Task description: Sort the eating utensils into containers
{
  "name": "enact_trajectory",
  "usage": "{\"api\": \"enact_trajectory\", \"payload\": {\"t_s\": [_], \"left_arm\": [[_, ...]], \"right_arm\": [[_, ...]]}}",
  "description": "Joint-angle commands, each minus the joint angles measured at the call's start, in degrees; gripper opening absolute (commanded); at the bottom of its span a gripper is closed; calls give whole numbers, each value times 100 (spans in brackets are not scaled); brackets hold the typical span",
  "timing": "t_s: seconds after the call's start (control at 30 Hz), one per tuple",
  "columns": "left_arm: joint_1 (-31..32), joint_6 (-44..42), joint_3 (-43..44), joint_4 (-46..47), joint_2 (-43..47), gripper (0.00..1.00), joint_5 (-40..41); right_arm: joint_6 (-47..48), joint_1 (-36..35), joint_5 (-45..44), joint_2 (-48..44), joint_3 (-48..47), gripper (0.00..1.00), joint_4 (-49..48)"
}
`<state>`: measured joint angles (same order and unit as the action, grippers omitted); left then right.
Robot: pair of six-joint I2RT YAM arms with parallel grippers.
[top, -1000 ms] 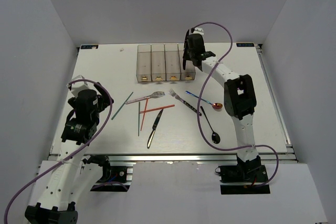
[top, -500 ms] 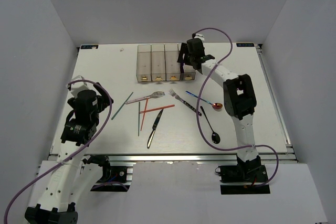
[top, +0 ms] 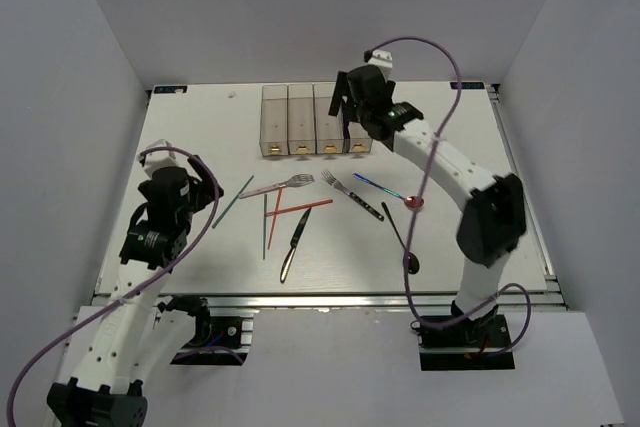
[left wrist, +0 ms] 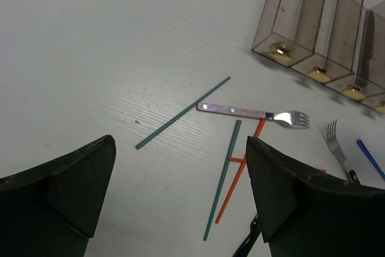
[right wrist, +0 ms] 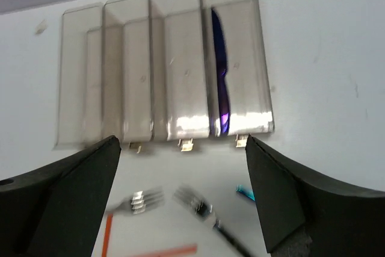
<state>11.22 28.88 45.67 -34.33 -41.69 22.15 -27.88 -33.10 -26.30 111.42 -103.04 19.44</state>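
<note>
The left gripper moves across and down onto the dark knife's handle (top: 288, 265) next, since that lies below it and to its right in the top view.
Four joined clear containers (top: 315, 119) stand at the back of the table. An iridescent blue knife (right wrist: 220, 82) lies inside the rightmost bin. My right gripper (top: 350, 107) hovers over that bin, open and empty, seen also in the right wrist view (right wrist: 181, 148). Loose utensils lie mid-table: a silver fork (top: 278, 186), a dark-handled fork (top: 352, 195), teal chopsticks (top: 232, 201), red chopsticks (top: 300, 209), a dark knife (top: 294, 244), a blue-handled spoon (top: 390, 193) and a dark spoon (top: 398, 237). My left gripper (left wrist: 179, 167) hangs open left of the teal chopstick (left wrist: 183, 113).
White walls enclose the table on three sides. A metal rail (top: 330, 297) runs along the near edge by the arm bases. Purple cables loop over both arms.
My right gripper has opened and let go of the blue knife, which now rests in the rightmost bin. The right arm's elbow swung right. The left arm shifted slightly.
</note>
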Motion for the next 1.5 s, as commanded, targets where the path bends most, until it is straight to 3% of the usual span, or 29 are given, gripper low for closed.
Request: {"api": "enact_trajectory", "payload": {"t_s": [0.0,0.1,0.13,0.2,0.23,0.37,0.57,0.93,1.17,1.47], "left_arm": [[178,-111,204,102,-321,98,-624],[845,335,765,-600,-953,98,-518],[1395,485,846,-863,-1129,98,-475],[2065,976,996,-1154,-1612,98,171],[2642,1074,1023,-1294,-1919,98,297],[3454,1163,638,-1165,-2518,98,18],[3939,1374,232,-821,-2914,98,-334],[4300,1234,320,-707,-3934,95,-246],[4300,856,495,-610,-4601,79,-527],[4292,478,855,-593,-5445,66,-1141]], "right_arm": [[-324,-214,-333,-1432,1401,89,370],[-25,-162,273,-2462,2400,89,297],[45,-109,353,-2676,2821,89,401],[107,-74,398,-3193,3140,89,639],[168,-56,546,-3370,3437,89,805],[353,-47,978,-4109,3948,89,1218],[432,-38,1338,-5015,4547,89,1185],[520,-38,1813,-5016,5022,89,851],[468,-38,1892,-5094,5197,89,693],[397,-38,1901,-5349,5479,89,491]]}}
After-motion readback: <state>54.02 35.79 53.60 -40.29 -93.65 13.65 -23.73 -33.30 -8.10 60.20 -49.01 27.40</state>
